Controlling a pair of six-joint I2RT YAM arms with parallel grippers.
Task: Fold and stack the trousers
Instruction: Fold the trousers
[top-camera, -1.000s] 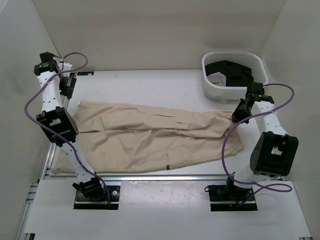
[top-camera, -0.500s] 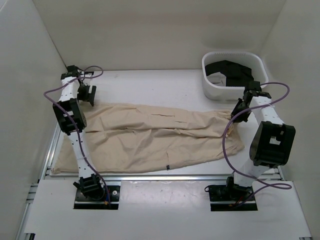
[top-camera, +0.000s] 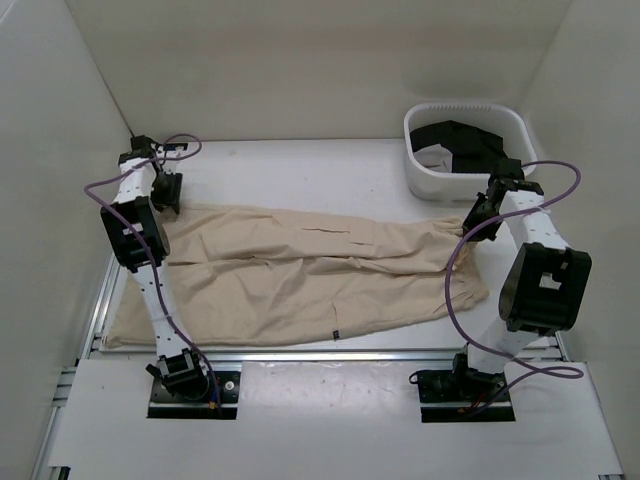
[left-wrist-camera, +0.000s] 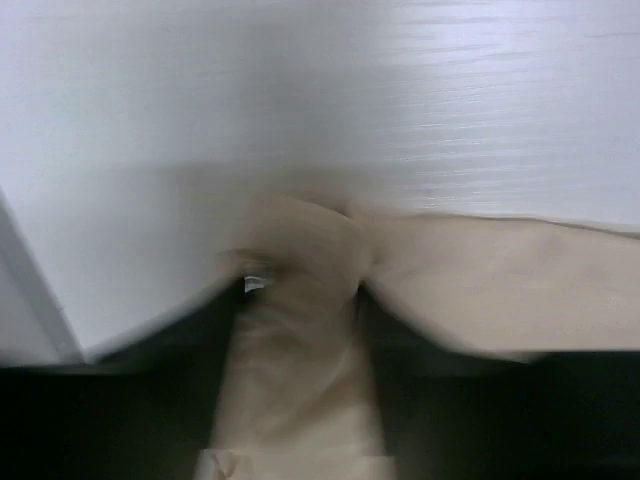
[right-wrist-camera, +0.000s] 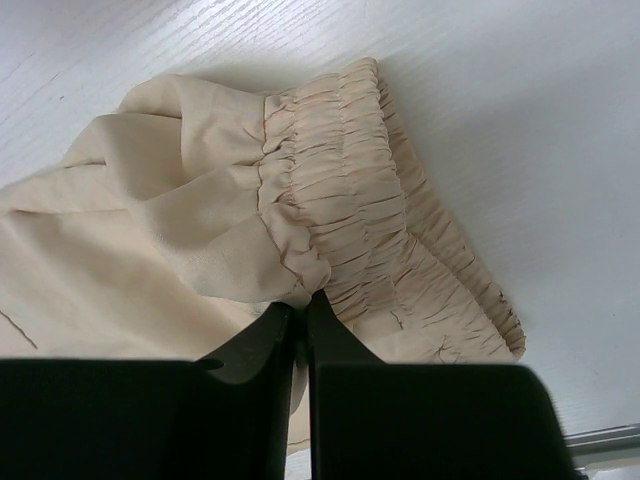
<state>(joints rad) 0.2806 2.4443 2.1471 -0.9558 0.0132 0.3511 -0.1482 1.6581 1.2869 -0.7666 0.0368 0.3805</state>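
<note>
The near half of the trousers lies flat and uncovered, so my right gripper should next bring the pinched fold back over the near corner of the trousers' waist (top-camera: 474, 289) (right-wrist-camera: 488, 332) and let go there.
The beige trousers (top-camera: 300, 270) lie spread flat across the table, legs to the left and gathered waist to the right. My left gripper (top-camera: 165, 197) is down on the far leg's cuff end. The blurred left wrist view shows a band of cloth (left-wrist-camera: 300, 330) filling the gap between the dark fingers (left-wrist-camera: 420, 410), so it is shut on the trousers. My right gripper (top-camera: 470, 225) sits at the far corner of the waist. In the right wrist view its fingertips (right-wrist-camera: 300, 310) are pinched together on a fold of the elastic waistband (right-wrist-camera: 350, 200).
A white basket (top-camera: 425, 180) holding black garments (top-camera: 465, 145) stands at the back right, just beyond the right arm. White walls close in the table on three sides. A small dark tag (top-camera: 335, 335) marks the near leg's seam.
The left arm swung down from a raised pose to the far leg's cuff, and its jaws went from wide open to closed on the cloth. The right arm barely moved.
</note>
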